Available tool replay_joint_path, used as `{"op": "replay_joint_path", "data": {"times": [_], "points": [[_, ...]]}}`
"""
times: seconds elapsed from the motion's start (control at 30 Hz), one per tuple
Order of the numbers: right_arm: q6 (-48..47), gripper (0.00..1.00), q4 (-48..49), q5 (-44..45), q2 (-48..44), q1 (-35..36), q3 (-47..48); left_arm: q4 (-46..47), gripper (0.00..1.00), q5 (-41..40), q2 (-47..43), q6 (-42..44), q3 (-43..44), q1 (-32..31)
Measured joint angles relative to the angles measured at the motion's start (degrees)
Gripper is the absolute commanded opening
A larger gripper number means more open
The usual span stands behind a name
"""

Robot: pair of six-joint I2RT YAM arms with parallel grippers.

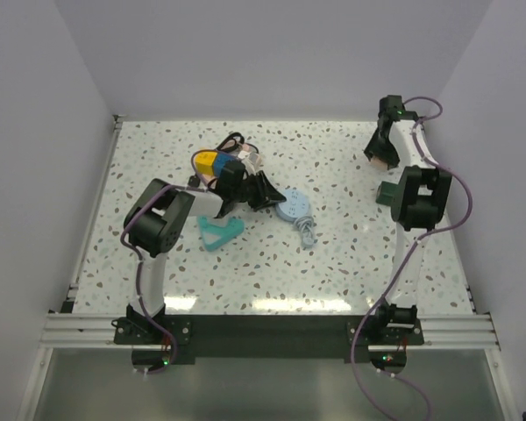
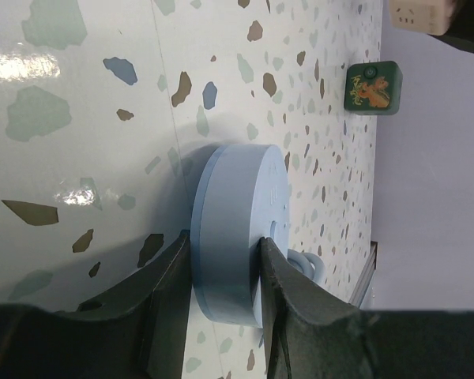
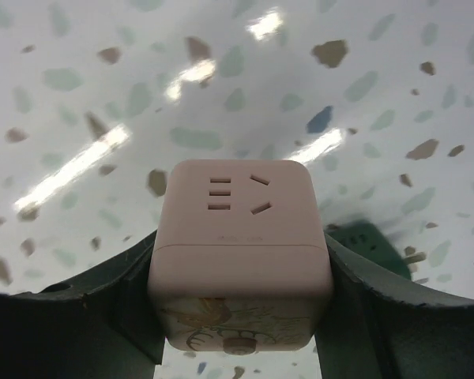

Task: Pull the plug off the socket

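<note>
The part of the table by the far wall [image 1: 260, 133] is bare, so next my left gripper needs to carry the pale blue disc outward and release it there.
One socket in view is a pink-beige cube [image 3: 241, 237] with outlet slots on its facing side. My right gripper [image 3: 241, 246] is shut on its two sides and holds it above the table at the far right [image 1: 383, 159]. No plug sits in the slots that show, and I cannot make out a plug. A pale blue round disc [image 2: 237, 229] with a blue cord [image 1: 307, 232] is held up above mid-table. My left gripper [image 2: 225, 246] is shut on the disc's flat faces, at the disc's left edge in the top view [image 1: 276, 200]. Cube and disc are far apart.
A dark green cube [image 1: 387, 193] sits on the table under the right arm, also seen from the left wrist [image 2: 371, 87]. A teal triangular block [image 1: 219, 230] lies beside the left arm. A yellow-and-blue block with tangled cables [image 1: 212, 164] is behind it. White walls enclose the table.
</note>
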Motion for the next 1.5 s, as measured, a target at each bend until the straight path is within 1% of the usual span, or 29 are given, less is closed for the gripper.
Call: {"op": "replay_joint_path", "data": {"times": [0.13, 0.17, 0.23, 0.27, 0.3, 0.33, 0.37, 0.4, 0.6, 0.73, 0.87, 0.93, 1.07, 1.13, 1.23, 1.37, 1.43, 1.5], "points": [[0.8, 0.20, -3.1, 3.8, 7.1, -4.6, 5.7, -0.1, 0.00, 0.0, -0.1, 0.2, 0.0, 0.0], [1.0, 0.28, -3.4, 4.3, 7.7, -5.3, 6.1, -0.2, 0.00, 0.0, -0.1, 0.2, 0.0, 0.0], [1.0, 0.39, -4.2, 4.7, 8.3, -6.9, 6.2, -0.3, 0.00, 0.1, -0.1, 0.2, 0.1, 0.0], [1.0, 0.51, -4.4, 4.8, 8.3, -7.4, 6.1, -0.3, 0.00, 0.1, -0.1, 0.2, 0.1, 0.0], [1.1, 0.69, -4.4, 4.9, 8.3, -7.8, 6.0, -0.3, 0.00, 0.1, -0.1, 0.3, 0.1, 0.0], [1.3, 0.78, -4.2, 5.1, 8.2, -7.9, 5.8, -0.3, 0.00, 0.1, -0.1, 0.3, 0.1, 0.0], [1.6, 0.85, -3.8, 5.1, 8.1, -7.9, 5.3, -0.3, 0.00, 0.2, -0.1, 0.3, 0.1, 0.0], [1.7, 0.99, -3.7, 4.9, 7.9, -7.8, 4.8, -0.3, 0.00, 0.2, -0.1, 0.3, 0.1, 0.0], [2.5, 0.99, -3.9, 3.8, 5.1, -6.9, 2.7, -1.1, 0.00, 0.5, -0.1, 0.9, 0.7, 0.0], [3.4, 0.99, -3.8, 4.0, -0.4, -6.7, 0.5, -1.6, 0.00, 0.5, -0.1, 1.1, 1.0, 0.0], [4.0, 0.99, -2.2, 3.5, -10.9, -6.7, -7.0, -2.1, 0.00, 0.7, -0.1, 1.4, 1.4, 0.0], [3.9, 0.99, -0.7, 1.3, -16.7, -6.7, -11.1, -2.7, 0.00, 0.7, -0.1, 1.6, 1.9, 0.0], [3.2, 0.99, 5.4, -7.0, -26.8, -5.5, -22.2, -4.1, 0.00, 0.7, 0.1, 1.8, 3.1, 0.0], [2.4, 0.99, 6.7, -11.4, -28.7, -4.0, -26.5, -4.8, 0.00, 0.7, 0.6, 2.1, 4.5, 0.0], [0.6, 0.99, 8.7, -17.4, -27.9, 0.9, -32.3, -6.1, 0.00, 0.6, 2.4, 2.2, 8.1, 0.0], [0.1, 0.99, 11.2, -23.3, -27.2, 7.6, -40.8, -8.0, 0.00, -0.1, 6.8, 2.5, 15.8, 0.2], [0.1, 0.99, 11.3, -25.6, -27.2, 9.5, -43.3, -9.2, 0.00, -0.6, 9.7, 2.4, 20.7, 0.5], [0.1, 0.99, 11.3, -26.8, -27.2, 9.8, -44.0, -9.9, 0.00, -1.1, 13.1, 1.7, 26.2, 0.8]]}}
